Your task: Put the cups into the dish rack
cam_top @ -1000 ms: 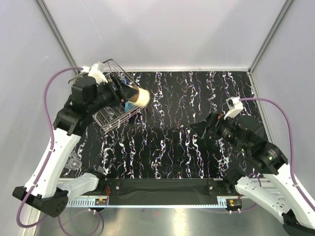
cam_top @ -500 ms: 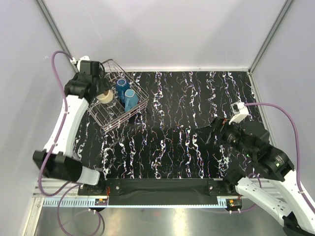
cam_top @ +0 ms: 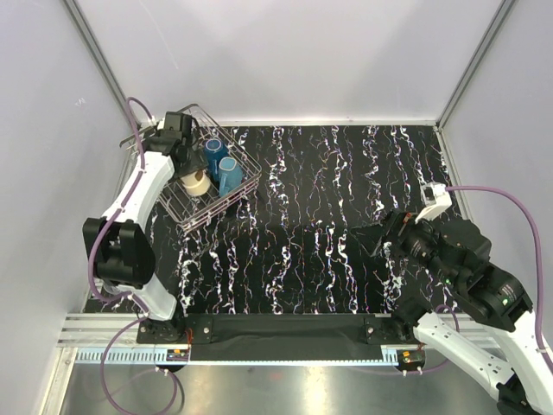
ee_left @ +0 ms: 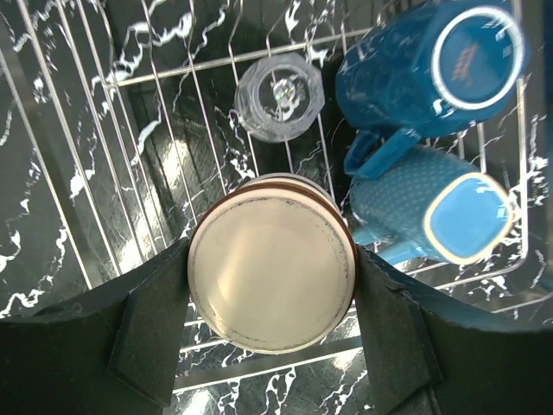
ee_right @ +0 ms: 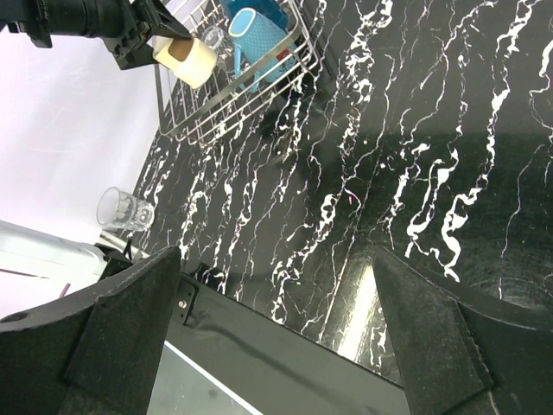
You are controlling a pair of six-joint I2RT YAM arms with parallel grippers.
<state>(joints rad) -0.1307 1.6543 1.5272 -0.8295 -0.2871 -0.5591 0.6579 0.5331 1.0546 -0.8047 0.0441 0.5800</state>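
Note:
The beige cup (cam_top: 197, 182) is still above the rack wires. I need to set it down next by moving my left gripper lower and toward the light blue cup.
My left gripper (cam_top: 192, 175) is shut on the beige cup (cam_top: 197, 182) and holds it base-up over the front middle of the dish rack (cam_top: 206, 213). In the left wrist view both fingers press the sides of the beige cup (ee_left: 270, 264) over the rack wires (ee_left: 86, 130). The dark blue cup (ee_left: 432, 65), the light blue cup (ee_left: 432, 216) and a clear glass (ee_left: 279, 95) sit upturned in the rack. My right gripper (cam_top: 386, 230) is open and empty over the right side of the table, as its wrist view (ee_right: 276, 346) shows.
A second clear glass (ee_right: 121, 207) stands on the table near the front left corner, outside the rack (ee_right: 233, 104). The black marbled table top (cam_top: 328, 190) lies between the rack and the right arm. White walls stand close behind and beside the rack.
The left arm has swung the beige cup from lying sideways over the rack's right edge to base-up over the rack's front middle. The right arm has drawn back to the right.

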